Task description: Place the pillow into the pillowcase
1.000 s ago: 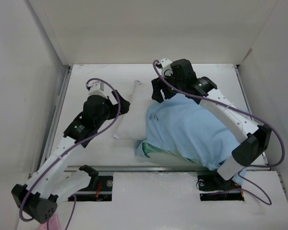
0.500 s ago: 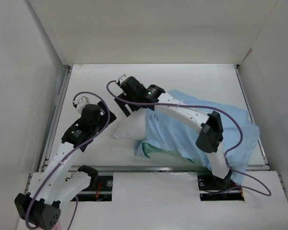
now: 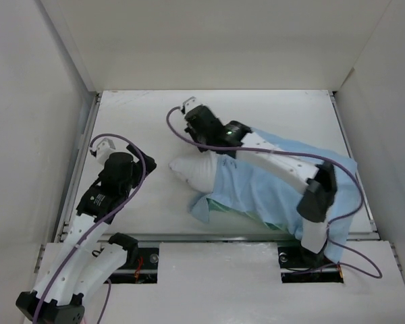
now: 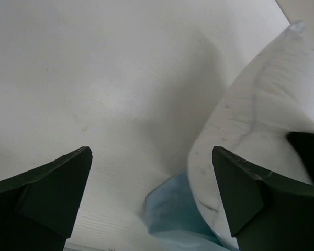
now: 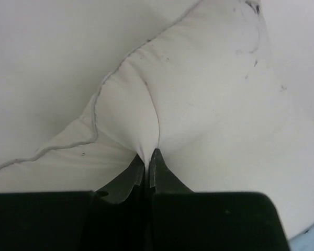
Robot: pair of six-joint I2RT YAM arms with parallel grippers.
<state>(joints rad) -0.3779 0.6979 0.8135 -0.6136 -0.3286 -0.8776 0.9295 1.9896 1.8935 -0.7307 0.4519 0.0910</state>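
Observation:
I should move my left gripper down and across onto the pillowcase corner [image 3: 200,208], which is below it and to its right in the top view, clear of the pillow [image 3: 192,173].
The white pillow [image 3: 192,173] lies bunched at the table's middle, its right part under the light blue pillowcase [image 3: 273,189]. My right gripper [image 3: 213,151] reaches over the pillowcase onto the pillow's far edge. In the right wrist view that gripper [image 5: 148,157] is shut on a pinched fold of the pillow [image 5: 209,94]. My left gripper [image 3: 147,164] stands open just left of the pillow, touching nothing. In the left wrist view its gripper [image 4: 150,151] frames bare table, with the pillow [image 4: 261,104] at the right and a pillowcase corner [image 4: 170,209] below.
White enclosure walls [image 3: 61,101] close in the table on the left, back and right. The pillowcase hangs over the table's near right edge [image 3: 337,239]. Purple cables [image 3: 138,152] loop off both arms.
My right gripper swung over to the pillow and shut on its fabric. The pillow is now bunched and shifted right. My left arm drew back to the left, still open.

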